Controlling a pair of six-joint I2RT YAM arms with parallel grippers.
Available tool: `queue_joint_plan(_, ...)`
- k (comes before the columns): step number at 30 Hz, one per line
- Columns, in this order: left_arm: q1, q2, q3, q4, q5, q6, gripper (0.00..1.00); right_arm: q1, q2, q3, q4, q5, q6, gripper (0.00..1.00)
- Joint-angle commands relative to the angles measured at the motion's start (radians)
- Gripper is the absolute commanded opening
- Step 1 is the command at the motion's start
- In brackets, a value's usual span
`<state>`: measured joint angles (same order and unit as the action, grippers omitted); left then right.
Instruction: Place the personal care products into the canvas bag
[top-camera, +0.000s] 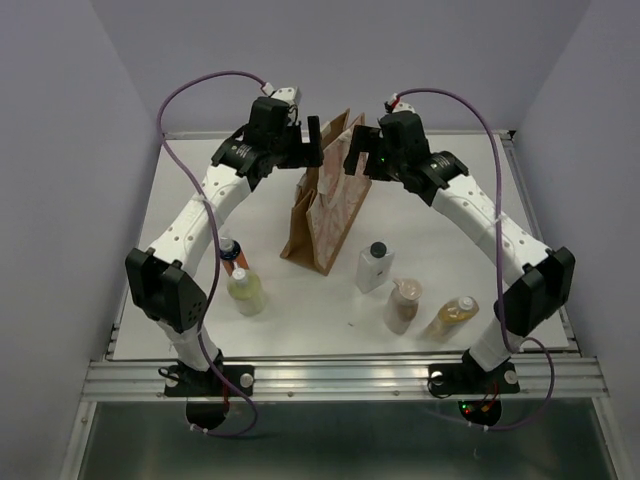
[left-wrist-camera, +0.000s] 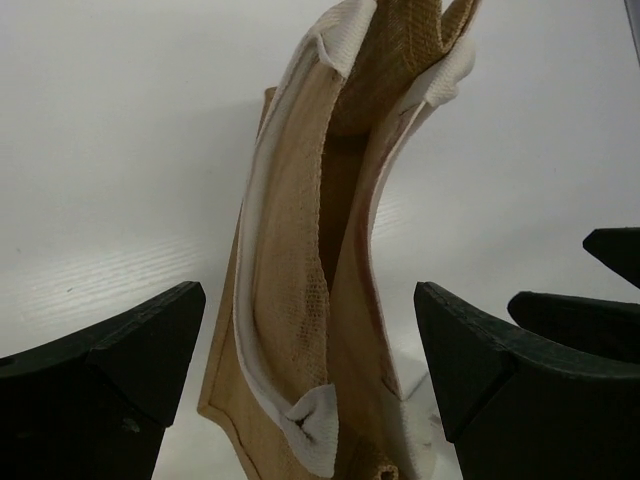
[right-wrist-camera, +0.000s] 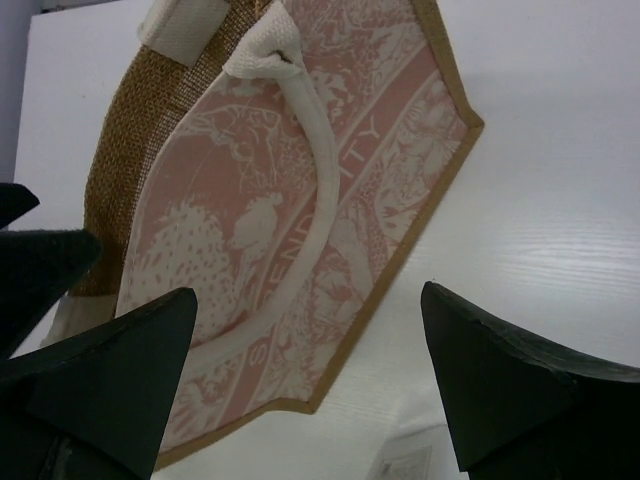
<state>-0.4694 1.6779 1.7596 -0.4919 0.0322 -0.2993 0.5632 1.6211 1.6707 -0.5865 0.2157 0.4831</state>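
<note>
I will next lower my left gripper to the bag's tan rim (top-camera: 316, 180) (left-wrist-camera: 322, 265) below it, moving slightly away from the bag's pinkish panel. I will close there because the bag's opening is narrow.
The canvas bag (top-camera: 325, 210) stands upright mid-table, pinkish panel facing right. My left gripper (top-camera: 312, 140) hovers open above its top left, and in the left wrist view (left-wrist-camera: 310, 340) the narrow bag mouth (left-wrist-camera: 330, 200) with cream handles lies below the spread fingers. My right gripper (top-camera: 352, 152) is open at the bag's top right; its view (right-wrist-camera: 310, 350) shows the patterned panel (right-wrist-camera: 290, 230) below. Five bottles stand on the table: orange (top-camera: 232, 255), pale yellow-green (top-camera: 245, 292), white square (top-camera: 374, 267), brown-tan (top-camera: 403, 305), amber (top-camera: 452, 315). Neither gripper holds anything.
The white tabletop (top-camera: 300, 320) ends in a metal rail (top-camera: 340, 375) at the near edge. Grey walls close in on three sides. Purple cables (top-camera: 200, 85) loop above both arms. The right gripper's dark fingers (left-wrist-camera: 600, 300) show at the right edge of the left wrist view.
</note>
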Motion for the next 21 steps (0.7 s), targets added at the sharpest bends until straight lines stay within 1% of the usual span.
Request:
queue_joint_plan(1, 0.002, 0.017, 0.078, -0.045, -0.021, 0.029, 0.99, 0.0, 0.1, 0.147, 0.068, -0.047, 0.063, 1.0)
queue_joint_plan(2, 0.002, 0.032, 0.081, -0.063, -0.082, 0.02, 0.99, 0.0, 0.123, 0.171, 0.068, -0.05, 0.068, 1.0)
queue_joint_plan(5, 0.002, 0.049, 0.083, -0.079, -0.129, -0.015, 0.99, 0.0, 0.197, 0.244, 0.073, -0.056, 0.089, 1.0)
queue_joint_plan(9, 0.002, 0.055, 0.075, -0.062, -0.114, -0.038, 0.99, 0.0, 0.273, 0.307, 0.076, -0.049, 0.115, 1.0)
queue_joint_plan(12, 0.002, 0.048, 0.057, -0.033, -0.101, -0.041, 0.96, 0.0, 0.322, 0.355, 0.082, -0.044, 0.129, 1.0)
queue_joint_plan(13, 0.002, 0.049, 0.054, -0.03, -0.113, -0.041, 0.93, 0.0, 0.335, 0.366, 0.083, -0.044, 0.132, 1.0)
queue_joint_plan(15, 0.002, 0.063, 0.058, -0.042, -0.138, -0.047, 0.9, 0.0, 0.361, 0.392, 0.083, -0.05, 0.138, 1.0)
queue_joint_plan(16, 0.002, 0.068, 0.06, -0.045, -0.146, -0.049, 0.84, 0.0, 0.368, 0.399, 0.085, -0.056, 0.143, 1.0)
queue_joint_plan(18, 0.002, 0.081, 0.057, -0.043, -0.14, -0.046, 0.79, 0.009, 0.382, 0.414, 0.083, -0.056, 0.138, 1.0)
queue_joint_plan(19, 0.002, 0.086, 0.055, -0.04, -0.134, -0.043, 0.74, 0.009, 0.397, 0.416, 0.082, -0.055, 0.137, 1.0)
queue_joint_plan(21, 0.002, 0.105, 0.063, -0.043, -0.135, -0.041, 0.7, 0.009, 0.408, 0.412, 0.071, -0.055, 0.135, 1.0)
